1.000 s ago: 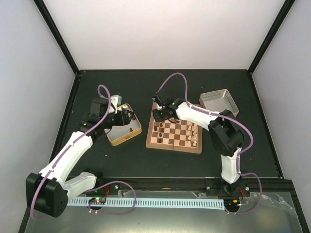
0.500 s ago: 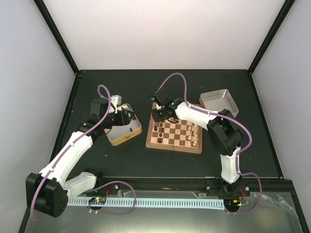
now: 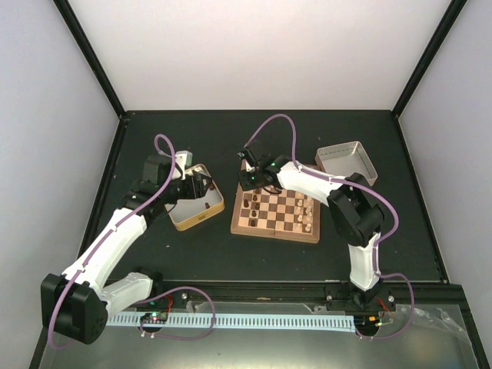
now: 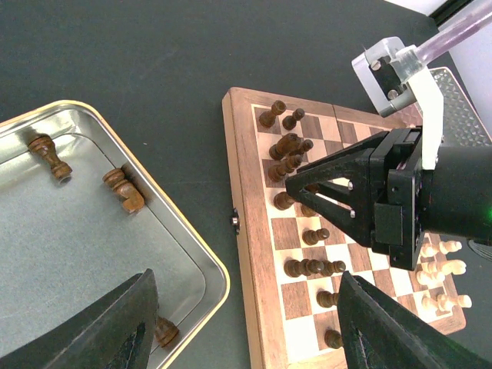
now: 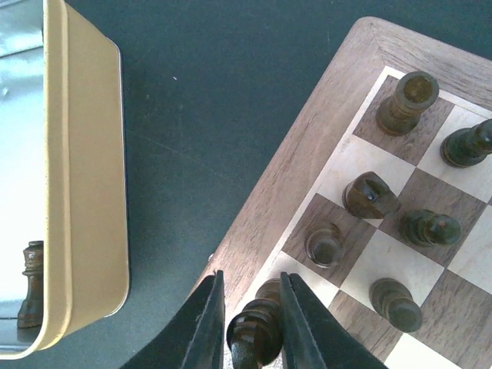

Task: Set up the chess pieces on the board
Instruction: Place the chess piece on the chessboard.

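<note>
The dark chess piece nearest the far wall (image 4: pixel 50 158) is still off the board, so my left gripper should next move outward and down into the gold tin (image 4: pixel 192 246), onto that piece.
The board (image 3: pixel 274 234) lies mid-table, with several dark chess pieces (image 4: pixel 311 267) standing in its left columns. My right gripper (image 5: pixel 250 323) is shut on one dark chess piece (image 5: pixel 257 335), held just above a pale square at the board's left border (image 5: pixel 300 177). From overhead, the right gripper (image 3: pixel 247 178) hangs over the board's far-left part. My left gripper (image 4: pixel 246 338) stands open above the gold tin (image 4: pixel 192 246), nothing between its fingers (image 4: pixel 115 323). Three dark pieces lie in that tin: (image 4: pixel 50 154), (image 4: pixel 123 188), (image 4: pixel 165 332).
Pale cream pieces (image 4: pixel 438 269) occupy the board's right side. The gold tin (image 3: pixel 201 221) lies just left of the board, its wall (image 5: pixel 84 192) close to my right gripper. A silver tin (image 3: pixel 347 161) rests at the back right.
My right gripper has shifted slightly toward the board's far-left corner with the dark piece in it. The left arm has stayed put.
</note>
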Robot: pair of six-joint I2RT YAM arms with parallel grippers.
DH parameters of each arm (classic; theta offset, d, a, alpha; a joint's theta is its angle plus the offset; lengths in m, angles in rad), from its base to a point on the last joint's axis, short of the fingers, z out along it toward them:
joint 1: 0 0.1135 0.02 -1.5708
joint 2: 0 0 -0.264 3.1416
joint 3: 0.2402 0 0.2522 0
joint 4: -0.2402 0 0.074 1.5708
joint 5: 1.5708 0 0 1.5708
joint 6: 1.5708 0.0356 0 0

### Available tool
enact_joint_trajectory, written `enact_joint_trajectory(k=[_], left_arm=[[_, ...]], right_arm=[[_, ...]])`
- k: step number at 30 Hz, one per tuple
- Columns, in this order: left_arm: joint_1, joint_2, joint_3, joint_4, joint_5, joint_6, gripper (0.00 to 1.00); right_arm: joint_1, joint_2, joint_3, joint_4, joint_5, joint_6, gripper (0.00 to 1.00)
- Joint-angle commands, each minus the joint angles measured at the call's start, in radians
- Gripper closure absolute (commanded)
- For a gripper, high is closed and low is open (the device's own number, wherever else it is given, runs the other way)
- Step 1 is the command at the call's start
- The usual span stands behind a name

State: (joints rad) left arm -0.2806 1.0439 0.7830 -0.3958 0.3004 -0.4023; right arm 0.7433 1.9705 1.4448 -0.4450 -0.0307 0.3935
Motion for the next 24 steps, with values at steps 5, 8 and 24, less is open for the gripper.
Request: enact_joint_trajectory(k=[5, 8, 24], left_arm=[[0.008, 0.002, 0.042, -0.011, 0.009, -0.001, 0.34], [0.007, 0.003, 0.041, -0.011, 0.009, -0.001, 0.34], [0.009, 0.211, 0.12, -0.101, -0.167, -0.146, 0.44]], right_arm=[[-0.006, 0.015, -0.008, 0.014, 0.011, 0.009, 0.75], [-0.006, 0.011, -0.008, 0.004, 0.018, 0.008, 0.75], [-0.006, -0.139, -0.015, -0.047, 0.052, 0.057, 0.54]])
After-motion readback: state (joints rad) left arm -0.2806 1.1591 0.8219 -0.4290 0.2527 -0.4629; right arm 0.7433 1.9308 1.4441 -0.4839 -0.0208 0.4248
